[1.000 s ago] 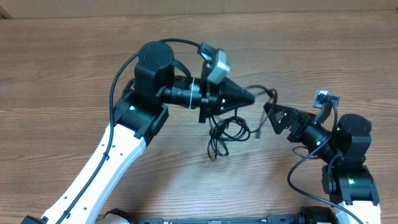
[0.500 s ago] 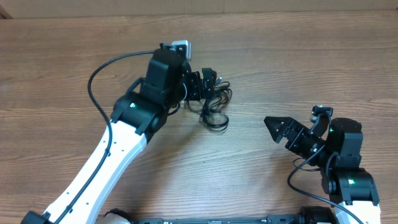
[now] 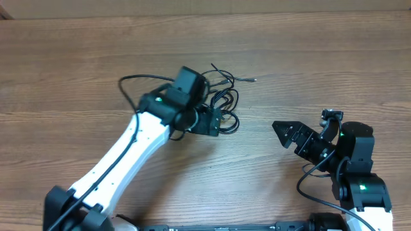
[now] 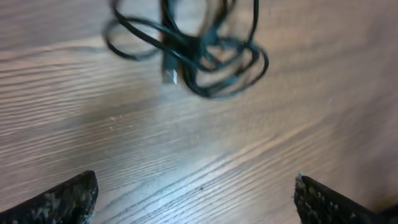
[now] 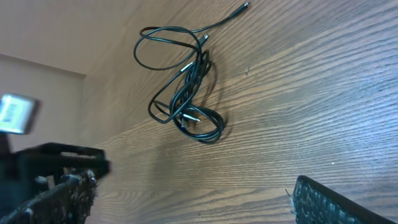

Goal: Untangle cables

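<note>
My left gripper should next lower and reach outward onto the near loops of the bundle by the small plug, as the cables lie beyond my open fingers.
The cables are thin black cords lying in a loose tangle of loops on the wooden table, with one free end trailing to the right. My left gripper hovers just in front of the tangle, open and empty. In the left wrist view the cables lie beyond the spread fingertips, and a small plug points down. My right gripper is open and stands apart to the right. Its wrist view shows the cables some way ahead of the gripper.
The wooden table stretches around the tangle. A pale wall or board runs along the far edge. The left arm's white link crosses the front left. The left gripper's body shows at the left of the right wrist view.
The left gripper carried the cables back and left, then opened and let them go; they now rest on the table. The right gripper moved slightly to the front and down, then held still.
</note>
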Controlling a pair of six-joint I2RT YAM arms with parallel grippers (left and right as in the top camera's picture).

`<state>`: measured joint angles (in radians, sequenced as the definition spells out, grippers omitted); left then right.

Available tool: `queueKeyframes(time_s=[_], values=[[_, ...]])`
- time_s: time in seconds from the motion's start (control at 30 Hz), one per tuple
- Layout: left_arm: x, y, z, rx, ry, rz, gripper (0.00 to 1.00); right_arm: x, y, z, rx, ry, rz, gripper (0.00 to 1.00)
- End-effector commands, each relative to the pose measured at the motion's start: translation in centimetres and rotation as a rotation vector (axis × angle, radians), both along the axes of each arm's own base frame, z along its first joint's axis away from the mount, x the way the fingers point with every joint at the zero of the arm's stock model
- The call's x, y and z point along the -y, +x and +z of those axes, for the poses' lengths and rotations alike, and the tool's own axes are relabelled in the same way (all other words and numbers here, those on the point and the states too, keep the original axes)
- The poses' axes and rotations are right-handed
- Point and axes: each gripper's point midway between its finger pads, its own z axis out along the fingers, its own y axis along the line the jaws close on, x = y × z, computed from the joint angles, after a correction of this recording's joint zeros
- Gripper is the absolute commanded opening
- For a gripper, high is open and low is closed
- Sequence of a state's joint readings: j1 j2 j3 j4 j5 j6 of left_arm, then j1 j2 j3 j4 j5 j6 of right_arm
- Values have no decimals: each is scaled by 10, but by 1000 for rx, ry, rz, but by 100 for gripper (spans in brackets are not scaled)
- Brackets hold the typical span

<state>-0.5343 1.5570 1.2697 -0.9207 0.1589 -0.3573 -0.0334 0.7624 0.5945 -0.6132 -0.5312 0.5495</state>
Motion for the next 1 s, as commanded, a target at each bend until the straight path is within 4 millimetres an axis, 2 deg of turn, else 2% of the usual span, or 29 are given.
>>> queueKeyframes(time_s=[0.0,0.1,0.17,0.33,0.4,0.53,0.6,0.7,0.83,0.9,0.97], values=[[19,-7,-30,-44,46,-140,100,4,2,2,14,-15,-13,100],[31,-3,-58,-83,63,-143,100,4,1,2,9,-15,-13,100],[40,7,-81,-114,52,-61,100,4,1,2,9,-15,-13,100],[66,42,-94,-7,-28,-45,99,5,2,2,17,-28,-9,100],[69,49,-108,0,-24,-42,89,5,2,1,30,-51,7,100],[73,54,-127,-5,-22,-42,81,5,1,-1,21,-51,6,100],[73,54,-132,-11,-22,-43,61,6,2,-4,10,-57,9,100],[76,54,-130,-16,-39,-48,4,6,2,-14,-35,-55,11,100],[87,41,-118,-52,-109,-114,4,4,2,-22,-62,-62,31,100],[85,38,-102,-29,-112,-152,4,4,2,-19,-43,-71,44,100],[86,34,-74,46,-122,-271,4,3,2,-11,-9,-77,53,100]])
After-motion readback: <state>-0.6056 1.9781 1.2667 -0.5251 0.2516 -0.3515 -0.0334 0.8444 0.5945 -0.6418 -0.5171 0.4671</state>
